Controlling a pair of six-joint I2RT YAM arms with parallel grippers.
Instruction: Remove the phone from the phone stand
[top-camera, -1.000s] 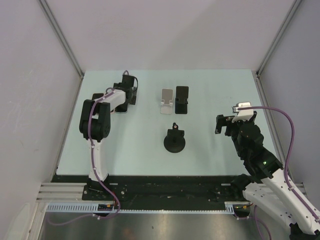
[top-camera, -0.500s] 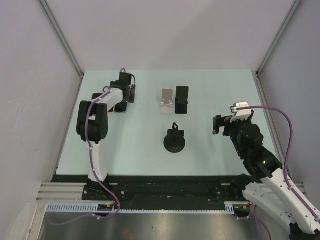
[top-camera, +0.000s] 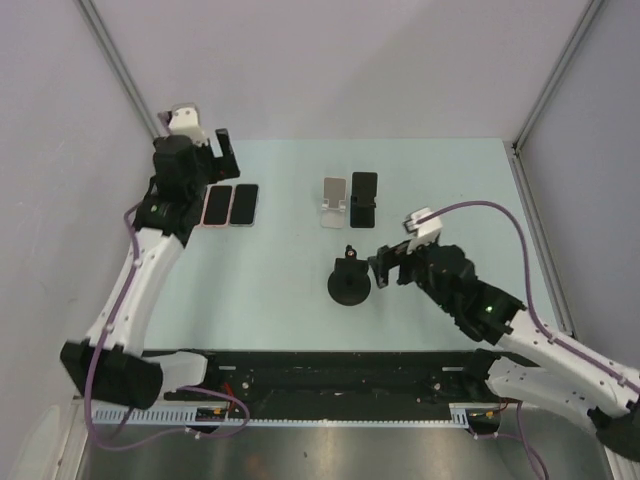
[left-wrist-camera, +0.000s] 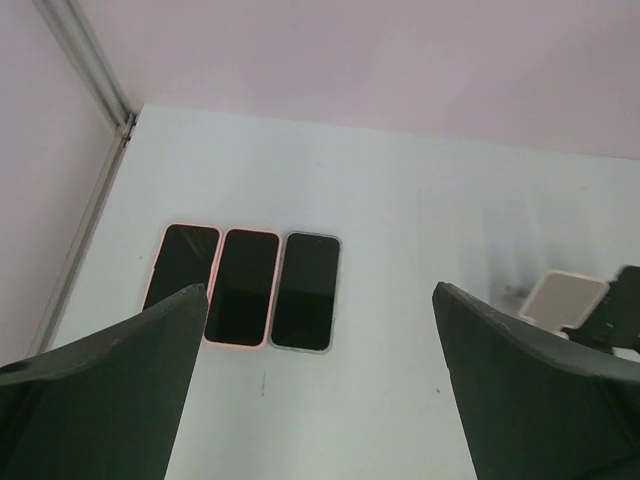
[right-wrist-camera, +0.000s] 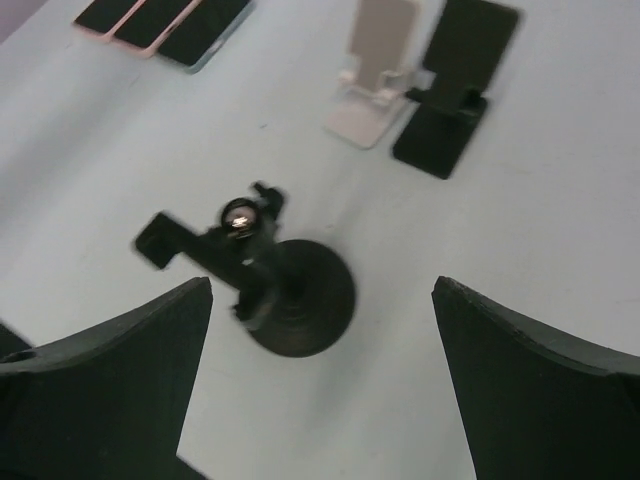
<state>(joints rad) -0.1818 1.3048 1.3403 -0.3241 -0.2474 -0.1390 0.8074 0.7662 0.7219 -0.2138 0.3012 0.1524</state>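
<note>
The robot's right gripper needs to move across onto the closer end of the round stand's crossbar (top-camera: 364, 267) (right-wrist-camera: 257, 301), because that end is to the gripper's left in the top view.
Three phones lie flat side by side at the far left of the table (top-camera: 290, 300). The left wrist view shows two pink-edged phones (left-wrist-camera: 242, 286) and a pale-edged one (left-wrist-camera: 306, 291). A white stand (top-camera: 334, 202) and a black stand (top-camera: 364, 199) are at the back centre. Nothing leans on the black stand. A round-based black stand (top-camera: 350, 281) sits mid-table. My left gripper (top-camera: 215, 158) is open and empty, raised above the phones. My right gripper (top-camera: 385, 268) is open and empty beside the round stand (right-wrist-camera: 298, 296).
Grey walls with metal corner posts (top-camera: 125, 75) close in the table on three sides. The phones lie near the left table edge (left-wrist-camera: 85, 235). The two back stands have a narrow gap between them.
My left arm has lifted up and swung back left off the phones, uncovering them. My right arm has moved left and forward to the round-based stand.
</note>
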